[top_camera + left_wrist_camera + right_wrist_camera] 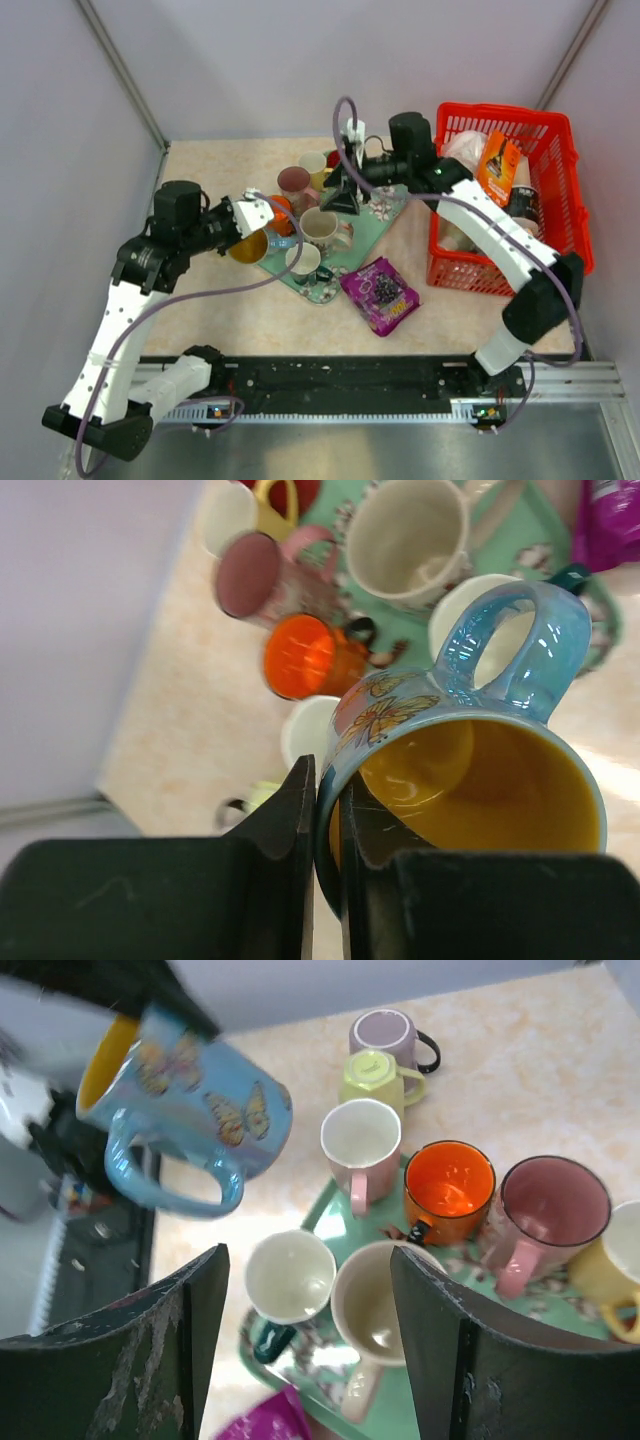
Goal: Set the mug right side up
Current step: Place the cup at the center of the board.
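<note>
Next, my left gripper should come back and down, turning the mug upright onto the bare near tabletop to release it, since the mug hangs tilted on its side.
The mug (249, 246) is light blue with butterflies, a yellow inside and a blue handle. My left gripper (243, 225) is shut on its rim and holds it in the air, tilted on its side, at the left edge of the green tray (385, 215). In the left wrist view the fingers pinch the mug's wall (470, 780), one inside and one outside. The mug also shows in the right wrist view (190, 1100), top left. My right gripper (340, 190) is open and empty above the tray's mugs (310, 1270).
Several upright mugs stand on and beside the tray: orange (449, 1182), cream (372, 1300), white (290, 1276), pink (555, 1202). A purple packet (380, 292) lies in front of the tray. A red basket (560, 190) with goods stands at the right.
</note>
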`<state>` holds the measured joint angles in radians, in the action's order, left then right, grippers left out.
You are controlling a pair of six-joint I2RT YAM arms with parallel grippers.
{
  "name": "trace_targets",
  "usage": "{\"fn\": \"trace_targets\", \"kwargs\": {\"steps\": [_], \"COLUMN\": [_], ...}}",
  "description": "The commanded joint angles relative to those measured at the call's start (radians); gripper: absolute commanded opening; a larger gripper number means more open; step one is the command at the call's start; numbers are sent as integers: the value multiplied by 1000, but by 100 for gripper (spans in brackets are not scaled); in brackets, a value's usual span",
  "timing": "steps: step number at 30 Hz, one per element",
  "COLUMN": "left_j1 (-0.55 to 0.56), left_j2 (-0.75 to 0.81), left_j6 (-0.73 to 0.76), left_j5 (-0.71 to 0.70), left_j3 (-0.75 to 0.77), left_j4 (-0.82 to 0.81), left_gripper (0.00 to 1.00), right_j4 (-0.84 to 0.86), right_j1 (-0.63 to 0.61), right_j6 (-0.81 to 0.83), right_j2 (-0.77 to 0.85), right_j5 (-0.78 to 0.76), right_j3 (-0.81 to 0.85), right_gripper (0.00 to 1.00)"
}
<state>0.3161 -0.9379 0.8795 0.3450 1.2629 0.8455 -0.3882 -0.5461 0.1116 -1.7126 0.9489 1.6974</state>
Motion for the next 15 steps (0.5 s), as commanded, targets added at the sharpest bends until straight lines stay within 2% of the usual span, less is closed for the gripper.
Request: {"fn": "trace_targets", "kwargs": {"steps": [1, 4, 8, 12, 15], "left_j1": [3, 3, 3, 3, 3], "left_j2": [-21, -13, 31, 106, 100], "left_j6": [-316, -349, -249, -142, -119], "left_j5": [20, 49, 52, 68, 97], "left_j3": [95, 69, -77, -297, -381], "left_j4": [115, 197, 267, 181, 132], "left_gripper": [0, 0, 0, 0, 0], "right_j4": [21, 135, 140, 140, 129], "right_j1": [-100, -141, -155, -155, -155], "right_j6": [569, 611, 551, 493, 473], "right_j2": [266, 372, 407, 423, 430], "right_j5": [-177, -248, -279, -283, -297], "right_j3": [-258, -437, -512, -550, -556], "right_gripper": [66, 71, 71, 71, 71]}}
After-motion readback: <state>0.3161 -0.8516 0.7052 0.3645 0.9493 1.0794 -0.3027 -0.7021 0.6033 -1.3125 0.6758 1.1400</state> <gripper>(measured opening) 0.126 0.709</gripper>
